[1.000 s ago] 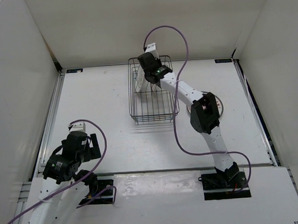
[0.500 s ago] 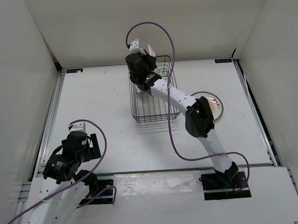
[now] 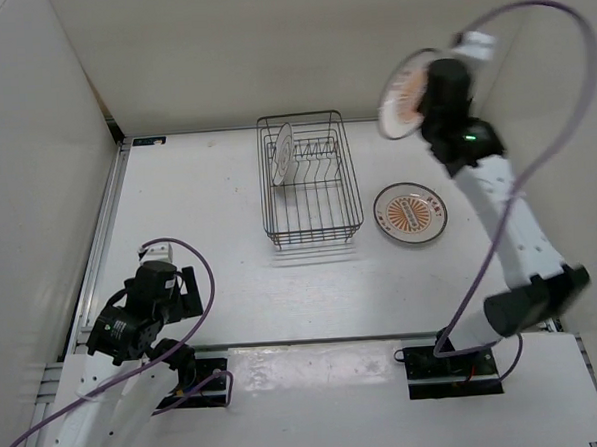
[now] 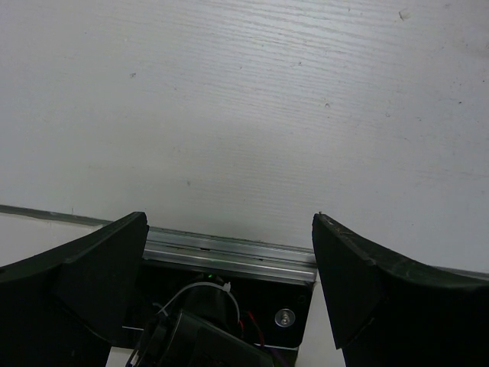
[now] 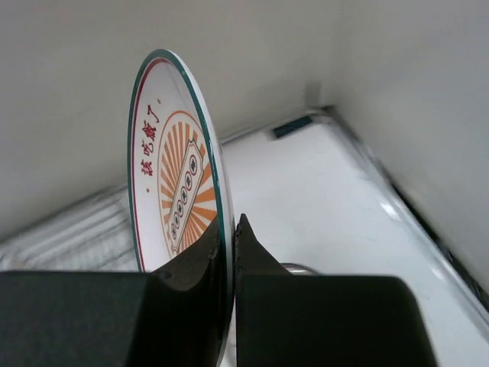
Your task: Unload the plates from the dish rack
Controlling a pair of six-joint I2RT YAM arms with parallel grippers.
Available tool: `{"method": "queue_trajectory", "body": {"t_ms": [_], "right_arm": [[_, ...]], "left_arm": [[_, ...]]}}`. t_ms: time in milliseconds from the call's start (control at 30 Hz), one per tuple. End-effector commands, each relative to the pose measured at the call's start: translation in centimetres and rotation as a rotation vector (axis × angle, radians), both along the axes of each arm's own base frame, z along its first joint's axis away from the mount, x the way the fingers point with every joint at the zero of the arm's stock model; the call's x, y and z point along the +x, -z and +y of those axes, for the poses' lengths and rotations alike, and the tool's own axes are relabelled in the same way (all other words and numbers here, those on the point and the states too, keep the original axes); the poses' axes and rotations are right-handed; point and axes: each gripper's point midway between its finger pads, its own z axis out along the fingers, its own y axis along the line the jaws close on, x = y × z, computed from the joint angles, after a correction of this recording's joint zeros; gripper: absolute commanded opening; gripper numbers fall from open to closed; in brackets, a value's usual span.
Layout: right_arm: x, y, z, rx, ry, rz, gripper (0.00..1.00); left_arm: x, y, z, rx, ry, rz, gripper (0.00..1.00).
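Observation:
The right gripper tips downward next and lowers the held plate onto the flat sunburst plate (image 3: 410, 213) below. It then releases the held plate's rim, as the lower plate's side is clear for stacking.
The dark wire dish rack (image 3: 310, 179) stands at the back middle of the table, with one plain white plate (image 3: 284, 152) upright in its left part. A sunburst plate (image 3: 410, 213) lies flat on the table to the right of the rack. My right gripper (image 3: 424, 97) is raised high, right of the rack, and is shut on the rim of a second sunburst plate (image 3: 404, 95), held on edge; in the right wrist view the plate (image 5: 170, 176) stands between my fingers (image 5: 200, 260). My left gripper (image 4: 229, 229) is open and empty near the front left.
White walls enclose the table on three sides. A metal rail (image 3: 315, 341) runs along the near edge by the arm bases. In the left wrist view the left arm's base mount (image 4: 229, 306) lies below the jaws.
My right arm has lifted the sunburst plate out of the rack and swung it up and to the right. The left arm has not moved.

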Motion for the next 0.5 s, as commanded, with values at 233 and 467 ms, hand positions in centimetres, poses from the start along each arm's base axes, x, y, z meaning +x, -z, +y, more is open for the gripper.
{"method": "queue_trajectory", "body": {"t_ms": [233, 467], "right_arm": [[-7.6, 17.3, -11.8, 0.618, 0.214, 0.320, 0.00], [-7.3, 22.7, -11.4, 0.737, 0.127, 0.290, 0.00]], "left_arm": [[-0.2, -0.5, 0.4, 0.010, -0.021, -0.027, 1.00], [-0.1, -0.5, 0.4, 0.014, -0.019, -0.023, 1.00]]}}
